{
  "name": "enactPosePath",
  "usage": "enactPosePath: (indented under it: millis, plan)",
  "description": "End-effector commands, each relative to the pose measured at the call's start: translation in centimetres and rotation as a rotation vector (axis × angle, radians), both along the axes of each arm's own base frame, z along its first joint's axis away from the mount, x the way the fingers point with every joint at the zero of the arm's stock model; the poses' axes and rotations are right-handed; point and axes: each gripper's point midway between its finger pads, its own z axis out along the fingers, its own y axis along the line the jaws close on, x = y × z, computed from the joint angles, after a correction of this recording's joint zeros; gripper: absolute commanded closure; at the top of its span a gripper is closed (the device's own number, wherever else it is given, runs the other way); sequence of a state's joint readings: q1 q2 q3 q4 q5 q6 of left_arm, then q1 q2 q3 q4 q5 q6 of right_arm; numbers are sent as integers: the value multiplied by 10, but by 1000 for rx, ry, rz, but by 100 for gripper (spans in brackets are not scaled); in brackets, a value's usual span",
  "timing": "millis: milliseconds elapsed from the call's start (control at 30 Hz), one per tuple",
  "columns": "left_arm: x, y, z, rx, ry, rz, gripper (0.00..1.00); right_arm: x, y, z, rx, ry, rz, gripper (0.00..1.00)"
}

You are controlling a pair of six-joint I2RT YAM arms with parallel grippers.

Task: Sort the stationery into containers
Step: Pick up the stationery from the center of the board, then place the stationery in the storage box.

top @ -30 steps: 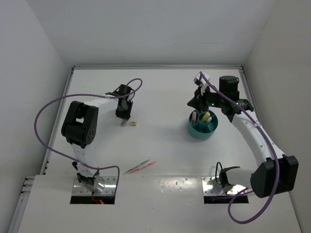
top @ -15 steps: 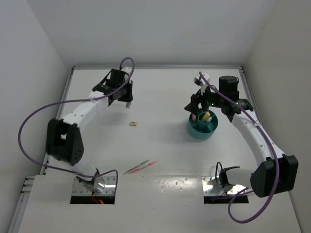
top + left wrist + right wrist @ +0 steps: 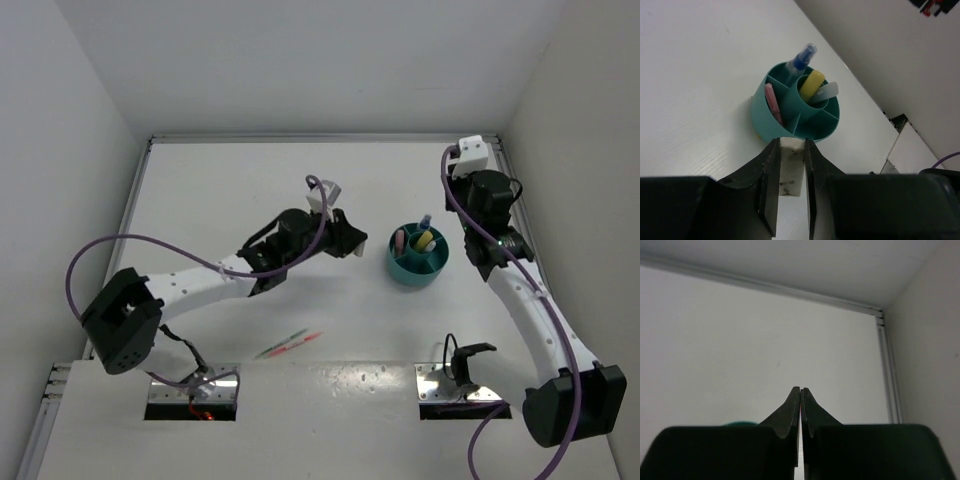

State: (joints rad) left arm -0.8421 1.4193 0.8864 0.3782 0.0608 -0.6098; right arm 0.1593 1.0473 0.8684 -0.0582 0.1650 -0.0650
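Observation:
I need to carry the block with my left gripper to the right in the top view, over the cup's empty near section [image 3: 415,266] [image 3: 813,128], and release it.
The teal cup [image 3: 418,262] stands right of the table's middle. It holds a pink marker [image 3: 772,100], a yellow marker [image 3: 811,84], a pale blue marker [image 3: 826,92] and a blue-capped clear tube [image 3: 802,55]. My left gripper [image 3: 790,142] is shut on a beige block [image 3: 791,170] just left of the cup; it also shows in the top view [image 3: 350,240]. My right gripper [image 3: 800,390] is shut and empty, raised behind and right of the cup. A thin green pen [image 3: 279,348] and a pink pen [image 3: 306,340] lie near the front. The second beige block is hidden.
The left arm [image 3: 220,272] stretches across the middle of the table. The right wall and the back rail [image 3: 790,290] are close to the right gripper. Two metal base plates [image 3: 450,385] sit at the near edge.
My left gripper has swung from the back left across to the cup's left side with the block in it. My right gripper has lifted off the cup and drawn back to the right.

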Motion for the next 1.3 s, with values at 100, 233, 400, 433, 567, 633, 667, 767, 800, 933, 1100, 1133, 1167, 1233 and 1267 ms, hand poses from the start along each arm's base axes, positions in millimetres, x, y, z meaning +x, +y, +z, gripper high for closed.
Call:
enactPosePath:
  millis: [100,233,400,433,567,633,667,767,800,933,1100,1133,1167,1233,1267]
  plan:
    - [-7,-35,82,-328,-220,151,100,3,-44,31,61,-169,-270,100]
    - [-1,-62,79,-293,-244,209,100,4,-44,31,72,-169,-266,100]
    - [9,-87,40,-207,-301,286,100,0,-48,30,84,-184,-276,100]
    - [10,-89,35,-205,-311,287,100,-2,-50,36,88,-205,-285,100]
    - [17,-104,18,-193,-316,287,100,-3,-50,37,91,-216,-284,100]
    - [19,-112,9,-182,-314,277,100,-4,-53,37,90,-216,-293,100]
    - [21,-114,10,-185,-314,277,100,-4,-53,35,90,-216,-294,100]
    - [22,-121,3,-177,-313,267,100,-4,-53,35,90,-216,-294,100]
    - [22,-121,3,-177,-313,267,100,-4,-53,35,90,-216,-294,100]
    - [23,-128,-11,-171,-292,253,100,-6,-53,34,90,-216,-294,100]
    - [23,-130,-16,-176,-274,252,100,-5,-53,36,92,-225,-293,100]
    - [19,-133,-21,-168,-271,242,100,-5,-53,36,92,-225,-293,100]
    - [19,-133,-21,-168,-271,242,100,-5,-53,36,92,-225,-293,100]
    - [18,-132,-25,-167,-260,241,100,-5,-53,36,92,-225,-293,100]
    - [18,-133,-30,-165,-251,241,100,-5,-53,36,92,-225,-293,100]
